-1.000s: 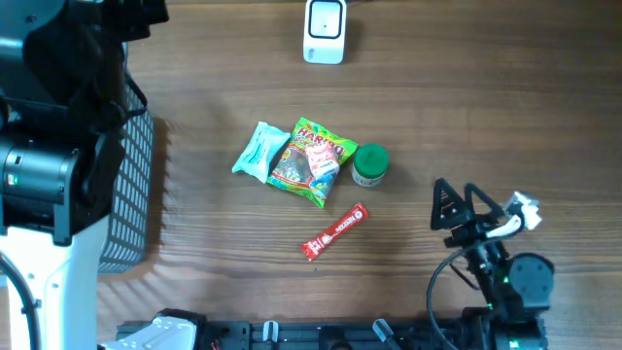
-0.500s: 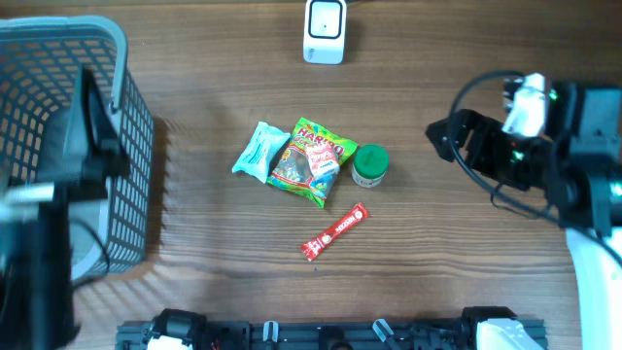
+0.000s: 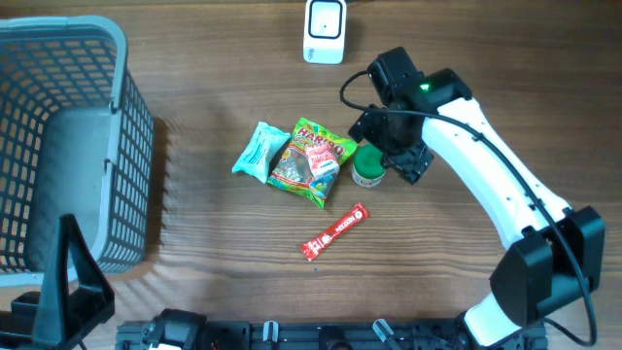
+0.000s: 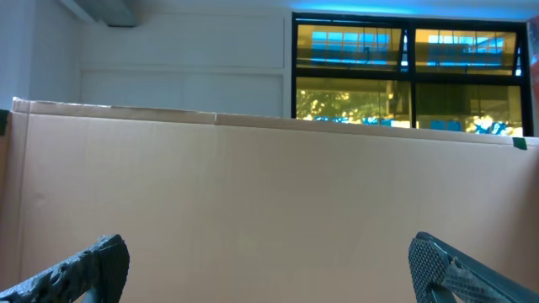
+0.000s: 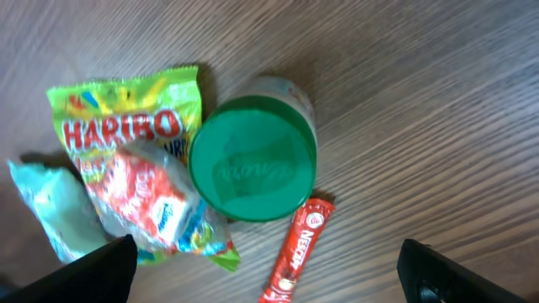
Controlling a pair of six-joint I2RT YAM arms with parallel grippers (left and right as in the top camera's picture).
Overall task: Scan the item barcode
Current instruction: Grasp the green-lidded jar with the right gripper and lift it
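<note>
My right gripper will go down onto the green-lidded jar (image 3: 369, 165) next, with its open fingers around the jar's sides. The jar stands upright and fits between the fingers.
Several items lie mid-table: a teal packet (image 3: 259, 151), a green Haribo bag (image 3: 313, 158) with a small red-and-white packet (image 5: 145, 195) on it, a green-lidded jar (image 3: 369, 165) and a red Nescafe stick (image 3: 335, 231). The white scanner (image 3: 324, 30) stands at the far edge. My right gripper (image 3: 394, 148) hovers open above the jar, touching nothing. In the right wrist view the green lid (image 5: 253, 160) is centred above the open gripper (image 5: 269, 286), and the stick (image 5: 295, 252) lies between the fingers. My left gripper (image 4: 269, 278) is open and empty, facing a cardboard wall. No barcode is visible.
A grey mesh basket (image 3: 126, 146) fills the table's left side. The left arm (image 3: 73, 292) is raised high. The cardboard wall (image 4: 269, 185) and windows (image 4: 404, 76) fill the left wrist view.
The right arm has swung in from the right side to above the green-lidded jar. The left arm has risen a little and moved away from over the basket. The items have not moved.
</note>
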